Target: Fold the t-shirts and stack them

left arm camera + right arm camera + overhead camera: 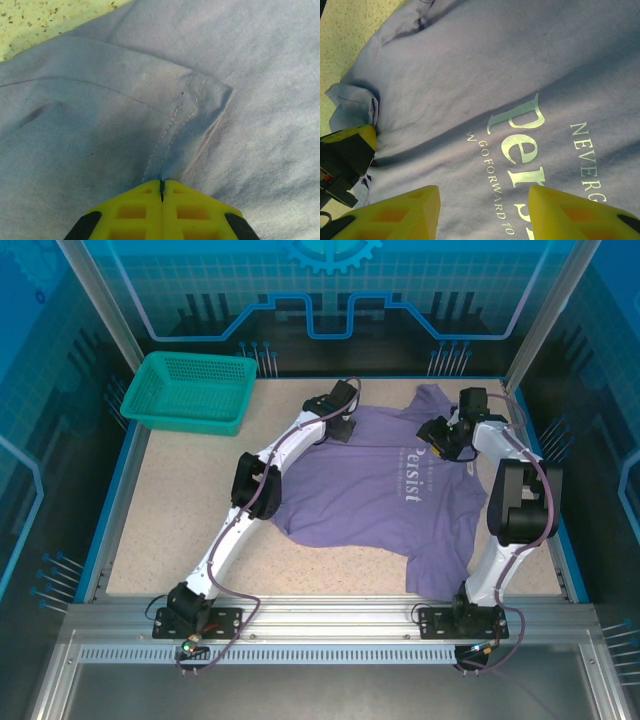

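The t-shirt's stitched edge is doubled over, so my left gripper should next sweep toward the teal basket and let go of it on the bare tabletop between them.
The lavender t-shirt (380, 490) lies spread on the table with white lettering (417, 475) facing up. At its far left edge my left gripper (341, 428) is pressed down on the cloth. In the left wrist view this gripper (161, 183) has its yellow jaws together, with a stitched fold of the t-shirt (100, 125) running into the tips. My right gripper (440, 436) hovers over the chest near the collar. It (484, 192) stands open above the lettering (520, 145), and nothing is between its fingers. One left fingertip (357, 136) shows at a bunched edge of the shirt.
A teal mesh basket (190, 390) stands at the far left corner of the speckled table (180, 500). Blue rails edge the table on both sides, and a metal frame runs along the near edge. The right sleeve hangs close to the right arm's base (462, 618).
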